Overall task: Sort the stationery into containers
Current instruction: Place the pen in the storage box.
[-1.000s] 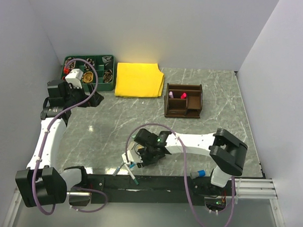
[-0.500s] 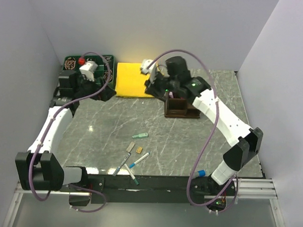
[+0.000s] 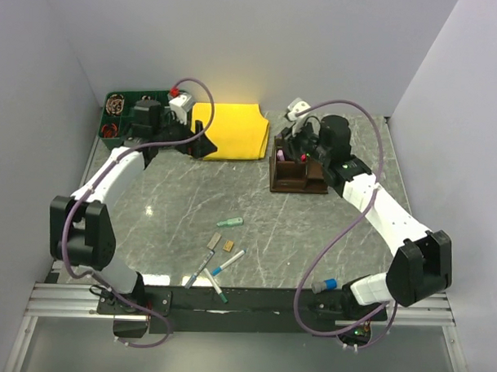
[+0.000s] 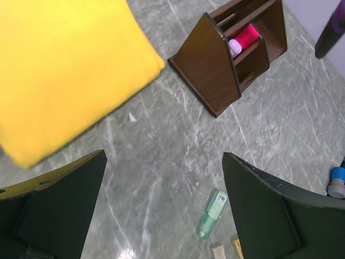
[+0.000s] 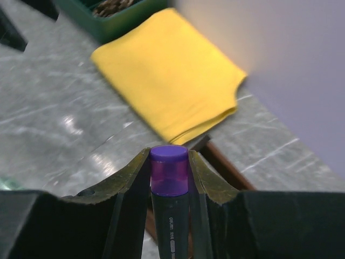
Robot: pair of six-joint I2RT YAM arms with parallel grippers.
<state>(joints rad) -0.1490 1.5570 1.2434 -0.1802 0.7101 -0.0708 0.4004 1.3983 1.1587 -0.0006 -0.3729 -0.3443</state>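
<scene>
My right gripper should lower the upright black marker down into the organiser's back section [image 3: 293, 157] below it and let go, because markers already stand there.
My right gripper [image 3: 301, 147] hovers over the dark brown wooden organiser [image 3: 298, 181], shut on a black marker with a purple cap [image 5: 169, 175]. The marker stands upright between the fingers [image 5: 132, 178]. Pink-capped markers [image 4: 245, 36] stand in the organiser's [image 4: 210, 67] back compartment. My left gripper [image 3: 202, 145] hangs open and holds nothing near the yellow cloth's front edge, above the table [image 4: 164, 208]. Loose stationery lies mid-table: a green marker [image 3: 231, 222], tan blocks [image 3: 216, 240] and thin pens [image 3: 228, 262].
A yellow cloth [image 3: 230, 130] lies at the back centre. A green tray [image 3: 120, 108] with coiled items stands at the back left. A blue-capped marker [image 3: 325, 283] lies near the right arm's base. White walls close in the back and both sides.
The right gripper carried the purple-capped marker up and back from mid-table to over the organiser. The left gripper swung right from the green tray to the cloth's front edge.
</scene>
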